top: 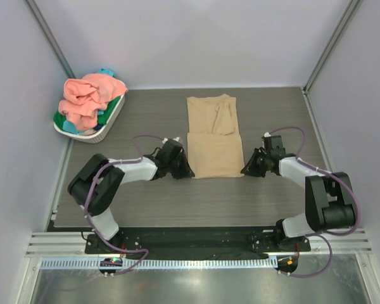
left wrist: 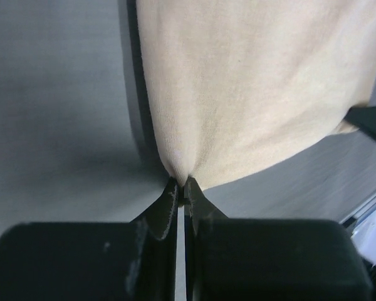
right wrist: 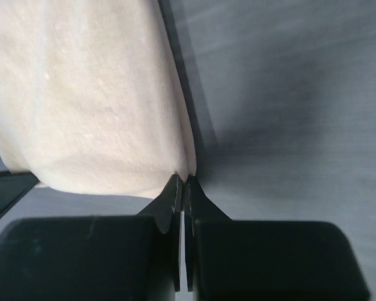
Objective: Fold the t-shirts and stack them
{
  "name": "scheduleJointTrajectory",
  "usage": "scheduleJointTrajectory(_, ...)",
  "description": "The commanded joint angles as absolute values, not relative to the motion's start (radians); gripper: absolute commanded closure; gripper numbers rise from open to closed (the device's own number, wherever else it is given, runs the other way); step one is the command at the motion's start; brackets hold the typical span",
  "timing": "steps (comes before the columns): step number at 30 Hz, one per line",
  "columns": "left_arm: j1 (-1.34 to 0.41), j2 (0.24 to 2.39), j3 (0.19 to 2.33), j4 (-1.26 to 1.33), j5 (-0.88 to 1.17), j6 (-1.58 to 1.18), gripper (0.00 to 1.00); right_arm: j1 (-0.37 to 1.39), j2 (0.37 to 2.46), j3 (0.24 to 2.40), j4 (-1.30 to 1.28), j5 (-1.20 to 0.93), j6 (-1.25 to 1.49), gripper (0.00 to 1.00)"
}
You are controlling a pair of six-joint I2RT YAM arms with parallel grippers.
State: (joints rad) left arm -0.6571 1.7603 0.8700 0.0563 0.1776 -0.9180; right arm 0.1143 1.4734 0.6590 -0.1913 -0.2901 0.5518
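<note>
The right gripper should next lift the t-shirt's corner, carry it outward onto the tan t-shirt's far edge [top: 228, 99] and let go, because that edge is still uncovered and lies outward of the gripper.
A tan t-shirt [top: 213, 136] lies partly folded in the middle of the table, its near half doubled over. My left gripper [top: 189, 172] is shut on the tan t-shirt's near left corner [left wrist: 182, 169], the cloth puckered between the fingertips. My right gripper [top: 244, 171] is shut on the near right corner [right wrist: 183, 170] in the same way. Both corners sit low at the table surface. A salmon pink t-shirt [top: 87, 98] is heaped in the white basket [top: 107, 128] at the back left, with green [top: 114, 104] and teal cloth [top: 105, 71] showing under it.
The basket stands at the table's back left corner against the left wall. Grey enclosure walls close in the left, right and back sides. The arm bases and a black rail [top: 196, 239] run along the near edge.
</note>
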Motion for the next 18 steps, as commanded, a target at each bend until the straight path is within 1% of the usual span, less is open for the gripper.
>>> scheduleJointTrajectory(1,-0.719,1.61,0.792,-0.084,0.115,-0.936,1.0,0.115,1.349,0.638,-0.296,-0.293,0.566,0.99)
scheduleJointTrajectory(2,-0.73,1.582,0.775,-0.098,0.104,-0.94,1.0,0.115,1.288,0.623,-0.311,-0.302,0.574,0.99)
scheduleJointTrajectory(5,-0.775,1.45,0.703,-0.15,0.065,-0.971,1.0,0.118,1.192,0.589,-0.38,-0.325,0.597,0.99)
scheduleJointTrajectory(6,-0.788,1.418,0.687,-0.164,0.052,-0.982,1.0,0.118,1.122,0.58,-0.421,-0.33,0.606,0.99)
scheduleJointTrajectory(7,-0.82,1.351,0.657,-0.199,0.028,-1.005,1.0,0.129,1.05,0.563,-0.443,-0.334,0.618,0.99)
scheduleJointTrajectory(8,-0.842,1.318,0.644,-0.218,0.009,-1.005,1.0,0.129,1.049,0.554,-0.469,-0.328,0.618,0.99)
scheduleJointTrajectory(9,-0.865,1.287,0.634,-0.241,0.006,-1.031,1.0,0.144,0.96,0.543,-0.494,-0.325,0.638,0.99)
scheduleJointTrajectory(11,-0.939,1.189,0.602,-0.304,-0.067,-1.086,1.0,0.156,0.876,0.516,-0.572,-0.319,0.672,0.99)
scheduleJointTrajectory(13,-1.011,1.12,0.585,-0.366,-0.098,-1.132,1.0,0.179,0.757,0.502,-0.647,-0.327,0.698,0.99)
scheduleJointTrajectory(15,-1.069,1.03,0.577,-0.431,-0.142,-1.193,1.0,0.199,0.653,0.503,-0.704,-0.339,0.759,0.99)
scheduleJointTrajectory(18,-1.101,0.947,0.609,-0.507,-0.173,-1.229,1.0,0.229,0.597,0.569,-0.771,-0.315,0.787,0.99)
